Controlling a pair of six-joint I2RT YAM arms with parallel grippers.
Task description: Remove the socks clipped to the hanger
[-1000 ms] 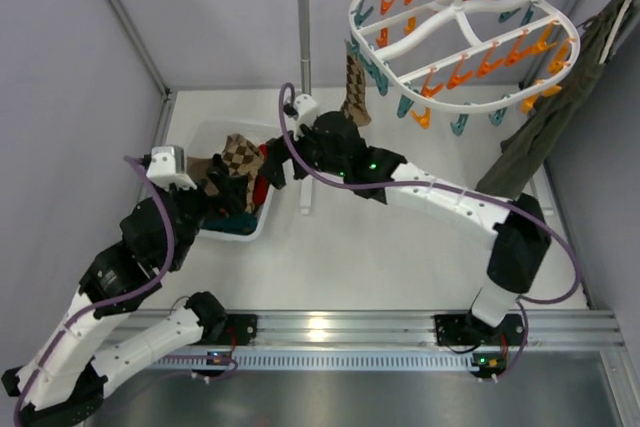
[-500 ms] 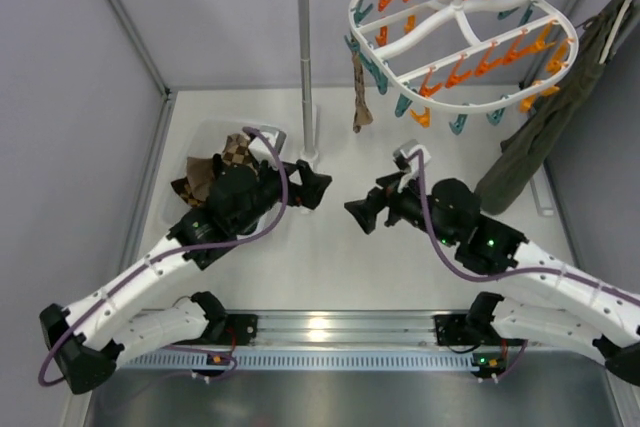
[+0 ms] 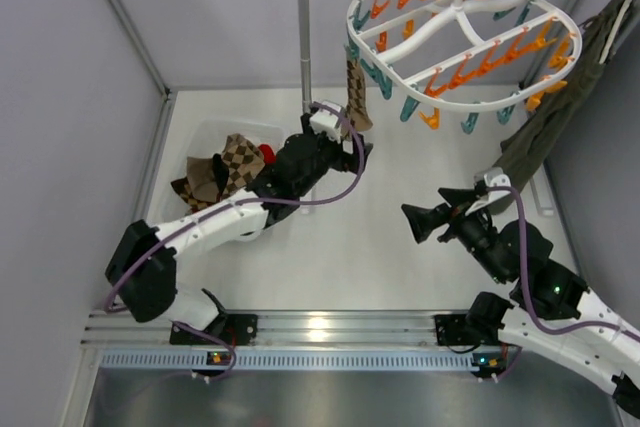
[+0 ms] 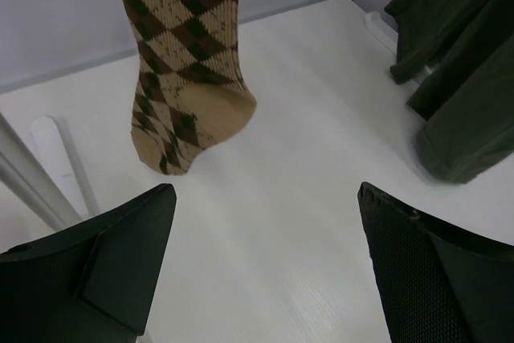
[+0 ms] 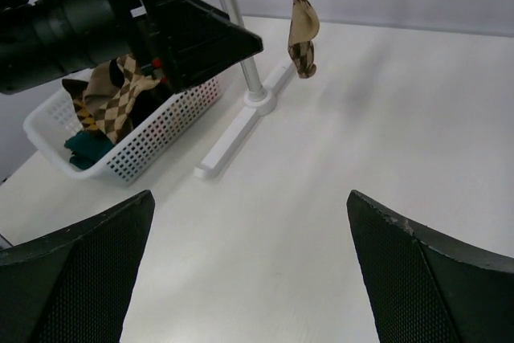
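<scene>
The sock still hangs clipped to the hanger (image 3: 460, 27), outward of my left gripper. My left gripper should push its open fingers outward until they are around the sock's lower end (image 3: 358, 113).
The white oval hanger (image 3: 460, 27) with orange and teal clips hangs from the rail. One brown-tan argyle sock (image 3: 357, 95) hangs clipped at its left edge. It also shows in the left wrist view (image 4: 189, 62) and the right wrist view (image 5: 303, 26). My left gripper (image 3: 356, 151) is open and empty, just below and in front of the sock's toe (image 4: 265, 192). My right gripper (image 3: 412, 222) is open and empty, high over the table to the right, apart from the sock (image 5: 250, 200). Several other socks (image 3: 222, 169) lie in the basket.
A white mesh basket (image 3: 196, 135) stands at the left (image 5: 161, 130). The grey pole (image 3: 305, 27) and its white foot (image 5: 241, 130) stand just left of the sock. A long olive-green garment (image 3: 560, 97) hangs at the right (image 4: 458, 78).
My left arm has left the basket and swung right, up to the hanging sock. My right arm has pulled back from the sock to the near right. The sock stays clipped.
</scene>
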